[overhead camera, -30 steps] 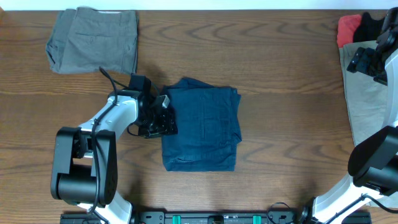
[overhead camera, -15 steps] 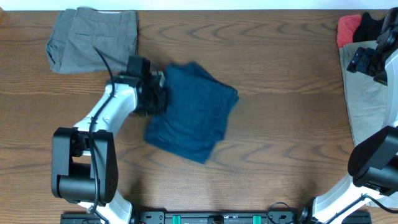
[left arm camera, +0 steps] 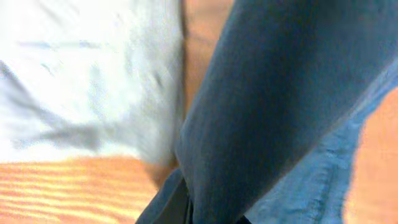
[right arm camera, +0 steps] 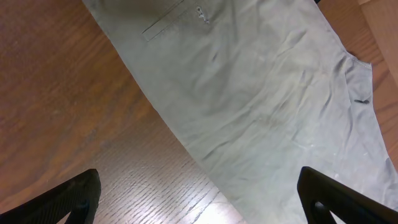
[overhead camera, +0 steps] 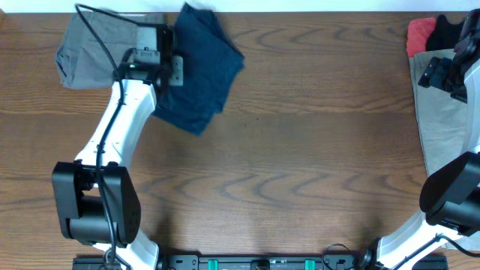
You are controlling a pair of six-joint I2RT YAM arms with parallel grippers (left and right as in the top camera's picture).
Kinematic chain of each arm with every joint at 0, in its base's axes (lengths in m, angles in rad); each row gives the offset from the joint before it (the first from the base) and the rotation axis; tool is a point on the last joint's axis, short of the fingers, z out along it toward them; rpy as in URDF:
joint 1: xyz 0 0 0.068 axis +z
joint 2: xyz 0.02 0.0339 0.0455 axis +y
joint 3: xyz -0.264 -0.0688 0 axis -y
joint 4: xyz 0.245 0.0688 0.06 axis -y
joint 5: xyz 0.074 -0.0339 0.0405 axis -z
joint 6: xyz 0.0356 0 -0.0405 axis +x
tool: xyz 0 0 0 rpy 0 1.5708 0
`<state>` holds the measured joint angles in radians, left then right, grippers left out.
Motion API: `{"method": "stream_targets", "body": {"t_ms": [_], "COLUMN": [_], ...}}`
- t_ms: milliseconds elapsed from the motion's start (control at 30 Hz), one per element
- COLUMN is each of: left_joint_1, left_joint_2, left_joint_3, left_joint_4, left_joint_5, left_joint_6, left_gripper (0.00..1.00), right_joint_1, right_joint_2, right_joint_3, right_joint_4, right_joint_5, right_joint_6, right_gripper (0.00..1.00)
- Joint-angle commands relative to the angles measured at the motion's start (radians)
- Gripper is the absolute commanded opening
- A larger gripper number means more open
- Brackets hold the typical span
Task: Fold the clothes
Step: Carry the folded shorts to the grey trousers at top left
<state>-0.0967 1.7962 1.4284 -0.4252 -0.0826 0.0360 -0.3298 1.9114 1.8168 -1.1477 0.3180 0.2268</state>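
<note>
I next need to swing my left gripper left in the overhead view and outward to release the navy shorts [overhead camera: 202,67] onto the folded grey shorts [overhead camera: 94,49], which lie that way.
The folded navy blue shorts [overhead camera: 202,67] hang from my left gripper [overhead camera: 171,69], which is shut on their left edge at the back left of the table. The shorts cover about half of the left wrist view [left arm camera: 280,112], blurred. The folded grey shorts [overhead camera: 94,49] lie right beside them at the back left corner and show pale in the left wrist view [left arm camera: 87,74]. My right gripper [overhead camera: 442,73] is open and empty above the khaki-beige garment [overhead camera: 442,120] at the right edge; its fingers [right arm camera: 199,199] are spread wide over the garment [right arm camera: 261,93].
Red [overhead camera: 420,31] and black [overhead camera: 448,31] pieces lie at the back right corner. The wooden table [overhead camera: 315,165] stretches between the two arms.
My left gripper has dragged the folded navy shorts from the table's middle up and left to beside the grey shorts. The right arm has not moved.
</note>
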Motion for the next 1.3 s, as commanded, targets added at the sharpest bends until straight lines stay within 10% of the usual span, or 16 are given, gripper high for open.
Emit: {"method": "stream_targets", "body": {"t_ms": [0,1267], "left_joint_1": [0.035,0.084], "left_joint_2": [0.005,0.01], "left_joint_3": [0.053,0.12], "left_joint_4": [0.039,0.19], "left_joint_5": [-0.042,-0.208], "left_joint_6": [0.013,-0.316], "left_gripper": [0.06,0.06], "right_joint_1": [-0.004,-0.004], "right_joint_2": [0.004,0.004], "right_joint_3": [0.005,0.005], "right_joint_4": [0.0,0.0], "right_joint_5": [0.01,0.01], "right_joint_6": [0.012,0.011], "right_gripper": [0.99,0.99]}}
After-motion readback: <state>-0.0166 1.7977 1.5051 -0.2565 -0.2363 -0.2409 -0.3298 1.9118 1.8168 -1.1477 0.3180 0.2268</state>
